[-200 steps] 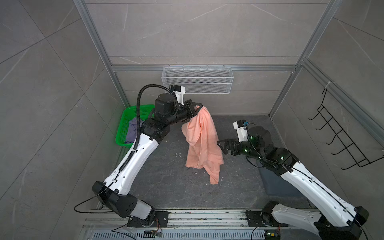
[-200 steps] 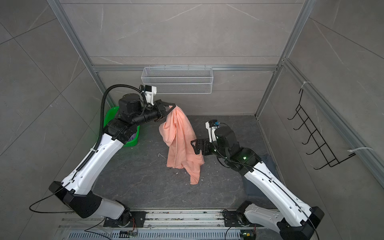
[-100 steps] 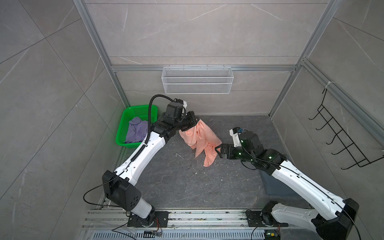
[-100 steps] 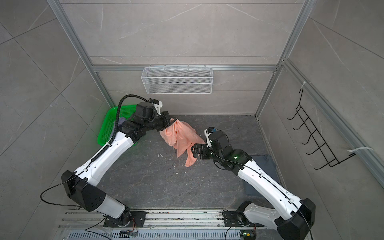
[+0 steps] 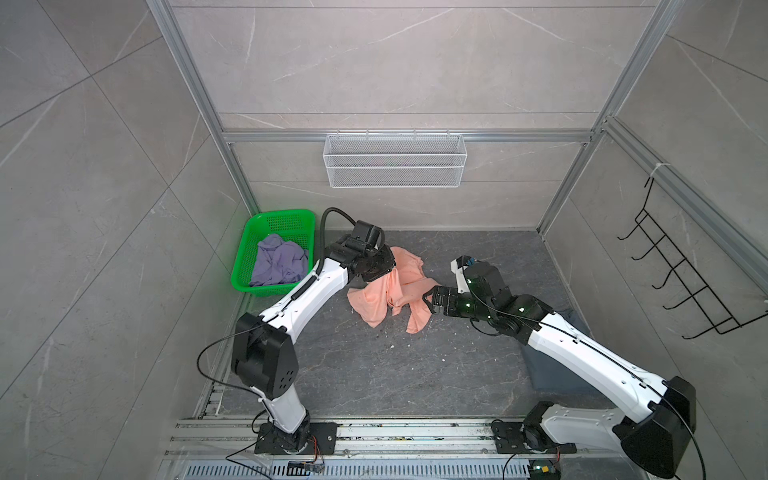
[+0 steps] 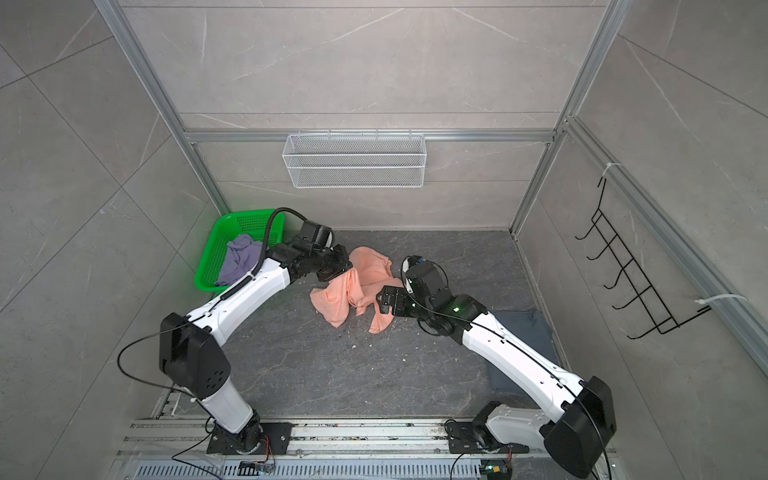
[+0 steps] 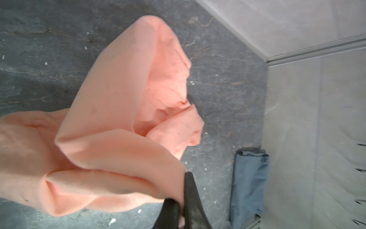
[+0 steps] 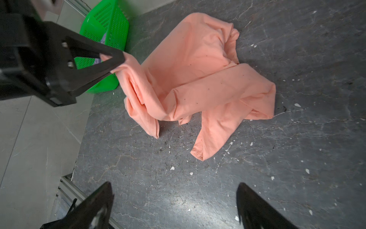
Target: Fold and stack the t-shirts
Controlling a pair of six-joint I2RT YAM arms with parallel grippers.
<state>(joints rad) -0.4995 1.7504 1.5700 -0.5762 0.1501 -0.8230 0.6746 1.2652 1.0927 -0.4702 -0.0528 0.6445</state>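
Note:
The left gripper should draw the peach-pink t-shirt's raised end toward the floor by the green basket and release it there, because the t-shirt lies crumpled.
The peach-pink t-shirt (image 5: 374,303) (image 6: 332,303) lies crumpled on the dark floor, with one end lifted. My left gripper (image 5: 388,270) (image 6: 347,270) (image 7: 179,186) is shut on that raised end, as the right wrist view (image 8: 118,59) also shows. My right gripper (image 5: 428,301) (image 6: 380,301) (image 8: 174,185) hangs open by the shirt's right side, holding nothing; the cloth (image 8: 198,79) lies ahead of it. A lavender t-shirt (image 5: 278,262) (image 6: 241,257) sits bunched in the green basket. A slate blue-grey t-shirt (image 5: 557,374) (image 6: 523,328) (image 7: 249,182) lies folded at the right wall, partly under my right arm.
The green perforated basket (image 5: 286,214) (image 6: 249,218) (image 8: 111,19) stands in the back left corner. A white wire basket (image 5: 395,160) hangs on the back wall and a black hook rack (image 5: 681,282) on the right wall. Walls close in three sides.
My left gripper has come down with the peach-pink t-shirt, which hung free a second ago and now rests crumpled on the floor. My right gripper has moved lower and closer to it.

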